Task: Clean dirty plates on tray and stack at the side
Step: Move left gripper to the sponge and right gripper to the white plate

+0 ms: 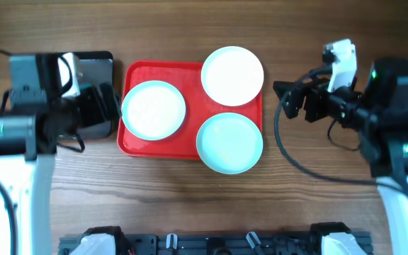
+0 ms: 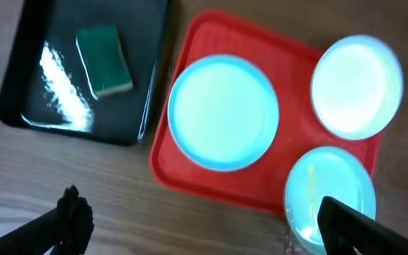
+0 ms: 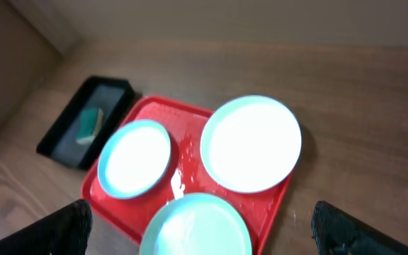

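Next, my right gripper will go left in the overhead view past the aqua plate, down onto the pale plate's facing rim (image 1: 184, 111) (image 3: 169, 152), where bare tray lets a finger in.
The red tray (image 1: 190, 74) lies at table centre with three plates on it. One white plate (image 1: 153, 108) sits at its left, another white plate (image 1: 232, 75) overhangs its far right rim, and the aqua plate (image 1: 229, 142) overhangs its near right corner. My left gripper (image 1: 108, 106) hovers open and empty just left of the tray; in the left wrist view (image 2: 204, 234) its fingers spread wide, one above the wood and the other overlapping the aqua plate. My right gripper (image 1: 287, 99) hovers open and empty to the right of the tray; in the right wrist view (image 3: 204, 241) its fingers frame the aqua plate (image 3: 197, 227).
A black tray (image 2: 20, 99) holding a green sponge (image 2: 103, 59) lies left of the red tray, partly under my left arm in the overhead view (image 1: 98, 62). Water drops glisten on the red tray's floor (image 3: 178, 185). Bare wood surrounds both trays.
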